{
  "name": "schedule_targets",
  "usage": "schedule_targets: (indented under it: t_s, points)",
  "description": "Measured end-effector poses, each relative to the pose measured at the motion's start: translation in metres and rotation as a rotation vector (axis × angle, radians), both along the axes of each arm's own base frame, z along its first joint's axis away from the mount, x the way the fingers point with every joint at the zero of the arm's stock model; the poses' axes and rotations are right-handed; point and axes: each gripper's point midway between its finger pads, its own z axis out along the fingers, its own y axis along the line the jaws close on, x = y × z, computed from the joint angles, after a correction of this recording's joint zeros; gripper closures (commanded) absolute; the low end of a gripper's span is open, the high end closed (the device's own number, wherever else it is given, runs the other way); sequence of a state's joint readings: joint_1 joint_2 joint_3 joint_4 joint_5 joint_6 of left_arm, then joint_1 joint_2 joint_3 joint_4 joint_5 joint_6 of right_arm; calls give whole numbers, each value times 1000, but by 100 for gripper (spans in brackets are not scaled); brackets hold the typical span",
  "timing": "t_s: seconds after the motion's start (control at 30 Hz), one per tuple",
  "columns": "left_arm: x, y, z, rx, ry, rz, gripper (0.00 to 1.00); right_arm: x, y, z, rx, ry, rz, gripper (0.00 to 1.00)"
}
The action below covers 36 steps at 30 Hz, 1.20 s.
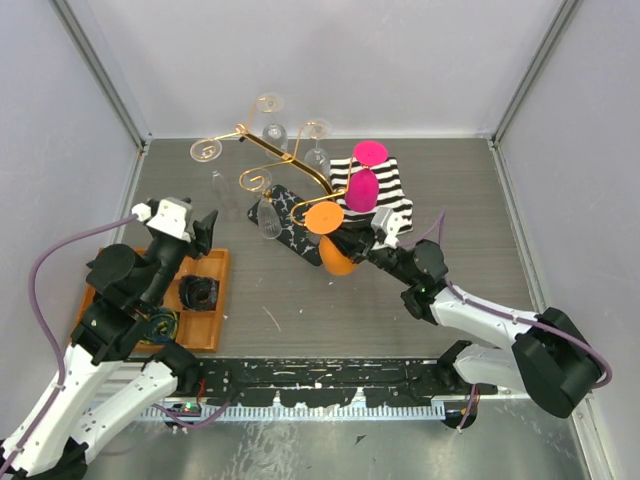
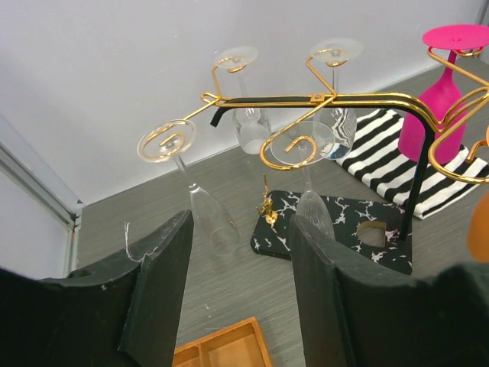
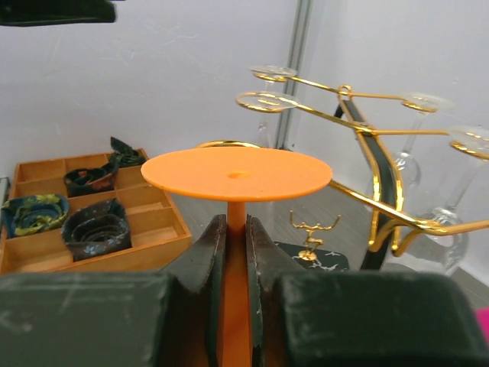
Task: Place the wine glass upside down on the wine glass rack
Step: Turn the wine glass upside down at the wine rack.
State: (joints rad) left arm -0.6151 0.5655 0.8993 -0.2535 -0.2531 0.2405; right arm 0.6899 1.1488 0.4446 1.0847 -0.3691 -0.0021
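I will move my right gripper to the left in the top view, bring the glass's stem into the rack's curled hook and then let go of it, because the glass's foot [image 3: 237, 173] is still beside the hook.
An orange wine glass [image 1: 338, 258] hangs upside down, foot [image 3: 237, 173] uppermost, just right of the rack's black marbled base [image 1: 290, 232]. My right gripper [image 1: 352, 240] [image 3: 235, 229] is shut on its stem. The orange foot sits level with and close beside a curled hook of the gold wire wine glass rack [image 1: 283, 158] [image 3: 365, 145] [image 2: 321, 99]. Several clear glasses [image 2: 206, 214] and a pink glass [image 1: 364, 186] [image 2: 443, 95] hang upside down from the rack. My left gripper [image 1: 197, 235] [image 2: 237, 283] is open and empty, left of the rack above the tray.
A wooden tray [image 1: 218, 300] [image 3: 157, 225] holding rolled ties lies at the left under my left arm. A black-and-white striped cloth [image 1: 392, 185] [image 2: 382, 153] lies behind the rack's right side. A small gold deer figure [image 3: 311, 237] stands on the base.
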Motion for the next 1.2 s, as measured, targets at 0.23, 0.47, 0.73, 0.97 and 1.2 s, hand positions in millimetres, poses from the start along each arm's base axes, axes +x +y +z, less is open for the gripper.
schedule_targets:
  t_s: [0.23,0.47,0.73,0.97,1.2]
  points:
    - [-6,1,-18,-17,47,-6,39,20,-11,5,25,-7,-44,99]
    - [-17,0,-33,-26,93,-39,37,32,-5,2,35,12,-38,100]
    - [-32,11,-33,-66,73,-40,32,45,-2,8,54,13,-35,99]
    - [-35,12,-43,-65,105,-39,32,51,9,3,59,38,4,100]
    - [-35,11,-49,-71,117,-40,31,51,17,-8,53,74,46,99]
